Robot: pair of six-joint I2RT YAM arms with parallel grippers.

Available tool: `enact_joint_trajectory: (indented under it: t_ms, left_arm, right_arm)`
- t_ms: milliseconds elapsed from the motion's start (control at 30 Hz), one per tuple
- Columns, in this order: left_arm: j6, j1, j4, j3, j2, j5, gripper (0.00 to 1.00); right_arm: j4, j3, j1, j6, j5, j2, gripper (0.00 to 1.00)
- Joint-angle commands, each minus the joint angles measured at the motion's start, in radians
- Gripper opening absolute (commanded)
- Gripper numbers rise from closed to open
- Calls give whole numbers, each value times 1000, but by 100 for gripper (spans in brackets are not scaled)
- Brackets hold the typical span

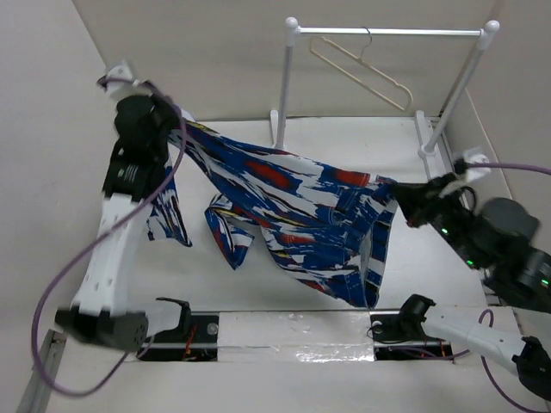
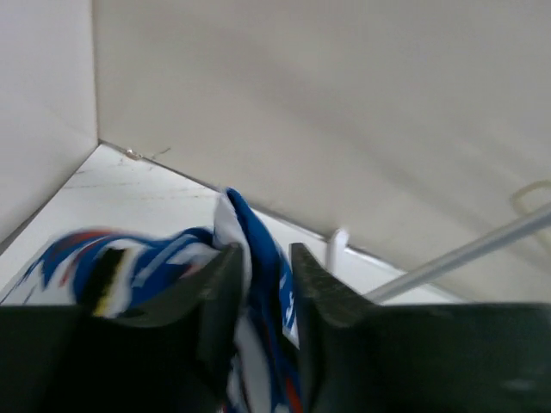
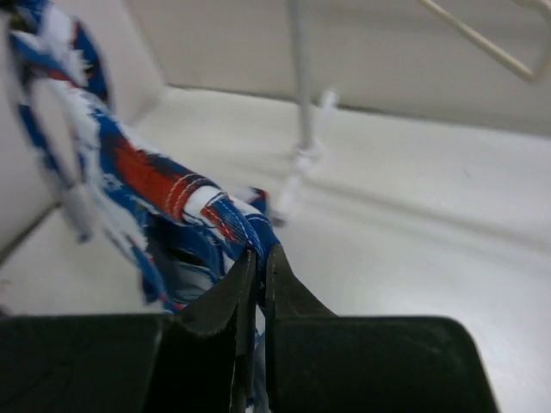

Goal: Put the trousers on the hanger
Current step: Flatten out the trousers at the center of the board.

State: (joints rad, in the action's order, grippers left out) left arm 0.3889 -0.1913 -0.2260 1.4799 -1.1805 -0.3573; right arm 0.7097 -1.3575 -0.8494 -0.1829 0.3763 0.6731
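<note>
I should move my right gripper down and outward to the tabletop (image 1: 411, 160) beside the nearer post's foot and let go of the waistband there, because that bare place is below and outward of my gripper.
The blue trousers (image 1: 293, 215) with white, red and black streaks hang stretched in the air between my two grippers, sagging over the table. My left gripper (image 1: 175, 123) is shut on one end of them at the upper left; the cloth (image 2: 258, 258) shows bunched between its fingers. My right gripper (image 1: 398, 191) is shut on the other end at the right, pinching the folded waistband (image 3: 245, 228). The cream hanger (image 1: 362, 73) hangs by its hook from the rail at the back, apart from both grippers.
The white two-post rail stand (image 1: 387, 33) stands at the back of the table; its post shows in the right wrist view (image 3: 301, 95). White walls enclose the left, back and right sides. A taped strip (image 1: 293, 331) runs between the arm bases.
</note>
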Motion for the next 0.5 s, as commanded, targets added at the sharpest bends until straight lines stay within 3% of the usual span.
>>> enact_joint_trajectory:
  t_ms: [0, 33, 67, 133, 233, 300, 333, 467]
  left_arm:
    - [-33, 7, 34, 72, -298, 60, 32]
    - [-27, 7, 36, 98, -408, 76, 43]
    - [-33, -6, 5, 165, -462, 80, 61]
    - [-29, -33, -65, 251, -590, 43, 71]
    - [-16, -85, -128, 277, -569, 3, 76]
    - [8, -175, -89, 128, -478, -40, 75]
    - [19, -216, -66, 49, -359, -81, 74]
    - [151, -379, 49, -475, -79, -135, 67]
  right_arm:
    - [-91, 127, 99, -49, 285, 78, 0]
    - [-116, 159, 151, -47, 276, 95, 0]
    - [-163, 188, 214, -38, 257, 142, 0]
    - [-193, 248, 441, -50, 119, 196, 0]
    - [-355, 337, 693, -44, -60, 288, 0]
    - [-420, 342, 771, -61, -114, 363, 0]
    - [-423, 333, 811, -69, -140, 388, 0]
    - [-466, 285, 855, -69, -204, 474, 0]
